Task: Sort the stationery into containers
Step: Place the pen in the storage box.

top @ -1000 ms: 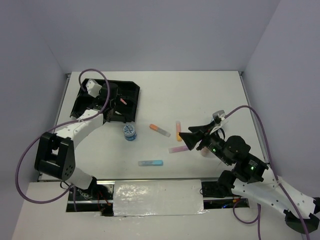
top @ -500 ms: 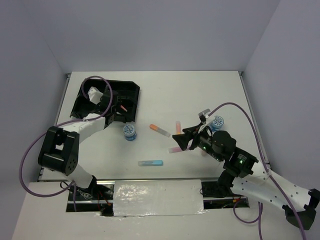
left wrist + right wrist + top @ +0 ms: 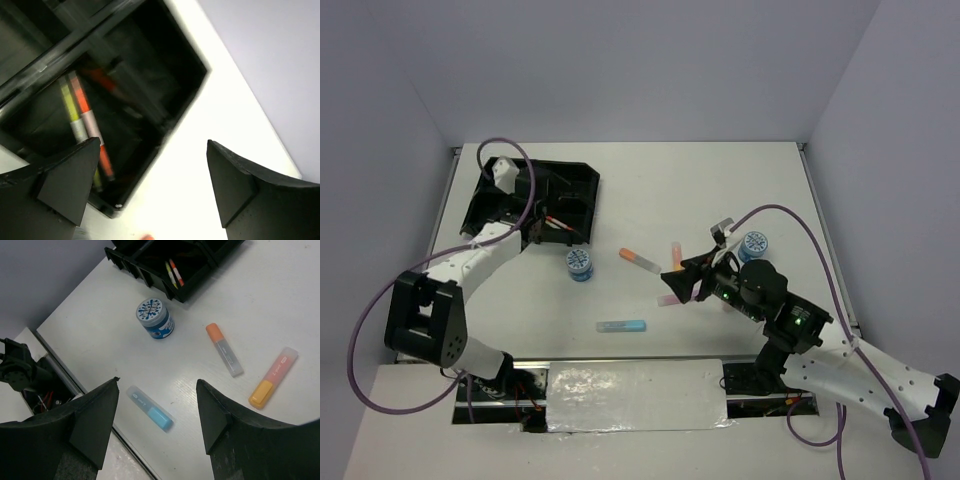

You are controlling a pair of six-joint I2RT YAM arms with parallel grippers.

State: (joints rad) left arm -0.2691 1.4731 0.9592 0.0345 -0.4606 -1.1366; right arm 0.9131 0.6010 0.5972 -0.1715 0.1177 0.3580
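Note:
I will next swing my left gripper back, down and to the right in the top view around the blue jar's lid (image 3: 579, 258), which is below it, outside the tray (image 3: 582, 180).
The black tray (image 3: 582, 180) sits at the back left, and thin orange and yellow pens (image 3: 85, 112) lie in its near compartment. My left gripper (image 3: 152, 145) hovers open and empty over the middle of the tray (image 3: 542, 222). On the table lie a lidded jar (image 3: 580, 264), an orange highlighter (image 3: 640, 260), a pink-and-yellow highlighter (image 3: 272, 377), a purple highlighter (image 3: 668, 299) and a blue highlighter (image 3: 150, 408). A second lidded jar (image 3: 754, 244) stands at the right. My right gripper (image 3: 157, 381) hangs open and empty above the table just beyond the blue highlighter, partly covering the purple one from above (image 3: 672, 282).
White walls close in the table on three sides. A shiny taped strip (image 3: 635, 395) runs along the near edge between the arm bases. Purple cables (image 3: 510, 150) loop over both arms.
My left gripper has opened wide and a pen now lies in the tray beside another. My right arm has swung left and lower over the highlighters, its jaws unchanged.

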